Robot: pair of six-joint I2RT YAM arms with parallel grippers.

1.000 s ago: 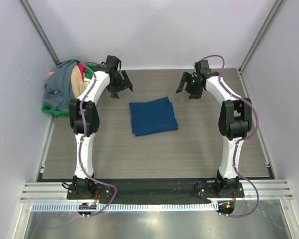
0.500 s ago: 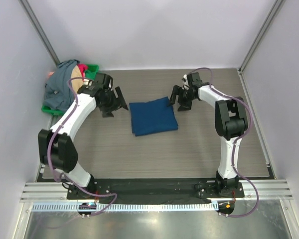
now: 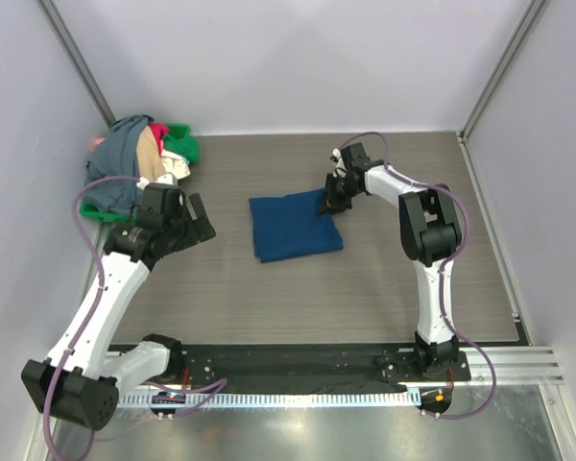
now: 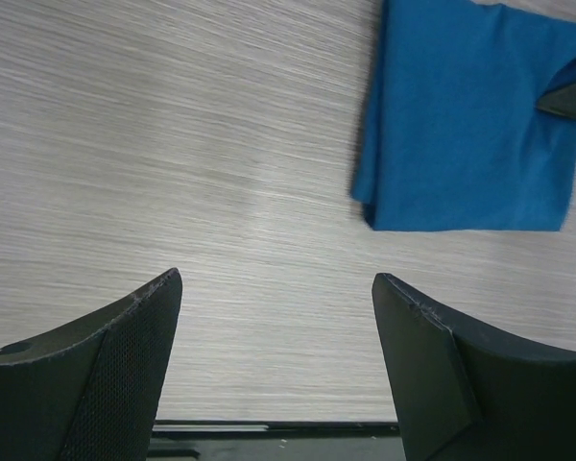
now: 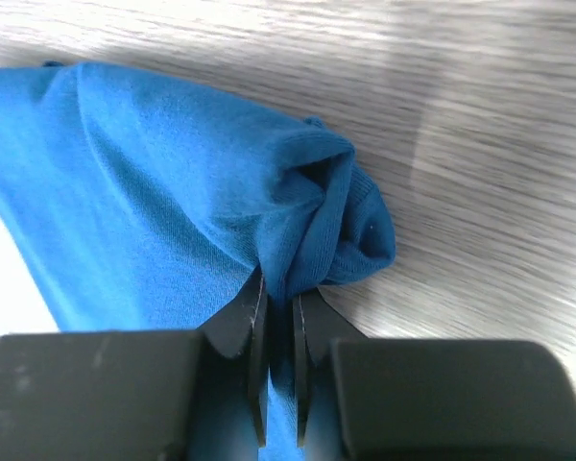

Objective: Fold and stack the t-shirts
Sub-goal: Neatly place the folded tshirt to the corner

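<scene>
The right gripper draws the folded blue t-shirt [image 3: 295, 225] outward and to the right in the top view next, into the far table corner, since that corner lies bare.
A blue t-shirt [image 3: 295, 225] lies folded into a rectangle in the middle of the table. My right gripper [image 3: 328, 204] is at its far right corner, shut on a bunched fold of the blue cloth [image 5: 307, 206]; in the right wrist view the right gripper [image 5: 278, 298] pinches the fabric tightly between its jaws. My left gripper [image 3: 187, 226] hovers open to the left of the shirt, over bare table. In the left wrist view the left gripper [image 4: 276, 280] holds nothing, and the blue t-shirt [image 4: 461, 125] lies ahead at the upper right.
A heap of other t-shirts [image 3: 134, 163], slate-grey, tan, pink and green, sits in the far left corner on a green tray [image 3: 101, 213]. Pale walls with metal posts close in the table on three sides. The arm bases stand at the near edge.
The right gripper came down to the blue t-shirt's far right corner and shut on it. The left arm swung back from the heap toward the near left, still open.
</scene>
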